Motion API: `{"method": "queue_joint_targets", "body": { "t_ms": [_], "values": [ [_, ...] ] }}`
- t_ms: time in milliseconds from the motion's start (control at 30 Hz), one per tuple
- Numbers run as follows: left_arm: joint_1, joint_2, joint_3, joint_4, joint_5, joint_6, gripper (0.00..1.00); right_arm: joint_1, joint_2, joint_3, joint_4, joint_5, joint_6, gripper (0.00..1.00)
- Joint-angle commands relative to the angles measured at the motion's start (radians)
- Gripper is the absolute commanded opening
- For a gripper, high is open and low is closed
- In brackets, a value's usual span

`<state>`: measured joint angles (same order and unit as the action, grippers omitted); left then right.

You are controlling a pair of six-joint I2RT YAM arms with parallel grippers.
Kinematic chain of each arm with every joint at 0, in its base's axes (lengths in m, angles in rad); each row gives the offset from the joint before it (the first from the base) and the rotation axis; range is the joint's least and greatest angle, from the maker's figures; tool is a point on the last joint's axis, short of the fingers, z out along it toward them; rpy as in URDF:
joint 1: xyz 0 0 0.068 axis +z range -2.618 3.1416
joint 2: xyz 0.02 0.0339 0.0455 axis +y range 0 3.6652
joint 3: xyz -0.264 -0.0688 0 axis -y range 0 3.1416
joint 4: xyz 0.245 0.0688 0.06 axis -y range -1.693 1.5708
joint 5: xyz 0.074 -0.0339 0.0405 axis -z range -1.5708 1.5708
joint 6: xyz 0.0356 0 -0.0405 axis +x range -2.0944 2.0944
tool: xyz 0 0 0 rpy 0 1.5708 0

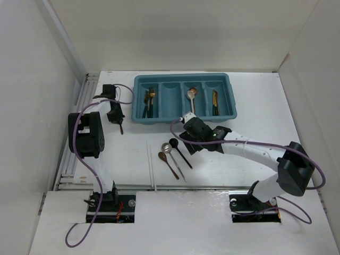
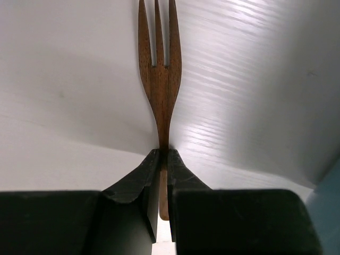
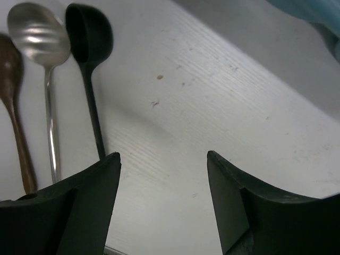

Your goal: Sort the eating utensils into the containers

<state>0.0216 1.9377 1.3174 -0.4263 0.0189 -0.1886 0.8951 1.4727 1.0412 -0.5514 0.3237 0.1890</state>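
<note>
My left gripper should lift the fork away from my base and across the teal tray's rim. Then it should open and drop the fork from above into the nearest slot.
My left gripper (image 1: 116, 118) is shut on a brown wooden fork (image 1: 121, 128) over the table, left of the teal tray (image 1: 139, 118). In the left wrist view the fork (image 2: 159, 69) sticks out from the closed jaws (image 2: 163, 155), tines pointing away. My right gripper (image 1: 185, 141) is open and empty just in front of the tray, right of three spoons: black (image 1: 173, 143), silver (image 1: 167, 147) and brown (image 1: 163, 155). In the right wrist view the open gripper (image 3: 163, 155) is above bare table, with the black (image 3: 87, 32), silver (image 3: 37, 32) and brown (image 3: 10, 64) spoons to its left.
The tray holds forks (image 1: 150, 101) in its left slot, a spoon (image 1: 191, 95) in the third and knives (image 1: 214, 101) in the right slot. White chopsticks (image 1: 150, 164) lie left of the spoons. The tray's corner (image 3: 319, 10) shows at the top right of the right wrist view.
</note>
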Motion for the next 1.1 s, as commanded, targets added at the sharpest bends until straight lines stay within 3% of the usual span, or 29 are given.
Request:
{"method": "queue_joint_targets", "body": {
  "t_ms": [0, 200, 367, 567, 700, 767, 900, 967, 1067],
  "values": [
    [0.063, 0.043, -0.032, -0.081, -0.027, 0.029, 0.00, 0.022, 0.001, -0.012, 0.050, -0.107, -0.055, 0.71],
    [0.054, -0.101, 0.184, -0.092, 0.033, 0.040, 0.00, 0.033, 0.034, -0.012, 0.091, -0.218, -0.128, 0.71],
    [-0.080, -0.158, 0.338, -0.022, 0.128, 0.040, 0.00, 0.033, 0.100, -0.012, 0.132, -0.239, -0.148, 0.76],
    [-0.192, -0.033, 0.442, 0.000, 0.240, -0.023, 0.00, 0.033, 0.185, -0.012, 0.192, -0.203, -0.137, 0.76],
    [-0.218, 0.084, 0.467, -0.038, 0.231, -0.032, 0.00, 0.033, 0.238, 0.031, 0.192, -0.147, -0.109, 0.76],
    [-0.227, 0.109, 0.456, -0.038, 0.213, -0.032, 0.11, 0.033, 0.265, 0.043, 0.183, -0.138, -0.100, 0.76],
    [-0.236, 0.122, 0.447, -0.028, 0.190, -0.008, 0.16, 0.033, 0.297, 0.054, 0.183, -0.127, -0.080, 0.72],
    [-0.236, 0.122, 0.447, -0.028, 0.190, 0.003, 0.29, 0.033, 0.298, 0.054, 0.183, -0.127, -0.080, 0.69],
    [-0.236, 0.101, 0.459, -0.038, 0.190, 0.003, 0.35, 0.033, 0.307, 0.054, 0.183, -0.127, -0.080, 0.58]
  ]
}}
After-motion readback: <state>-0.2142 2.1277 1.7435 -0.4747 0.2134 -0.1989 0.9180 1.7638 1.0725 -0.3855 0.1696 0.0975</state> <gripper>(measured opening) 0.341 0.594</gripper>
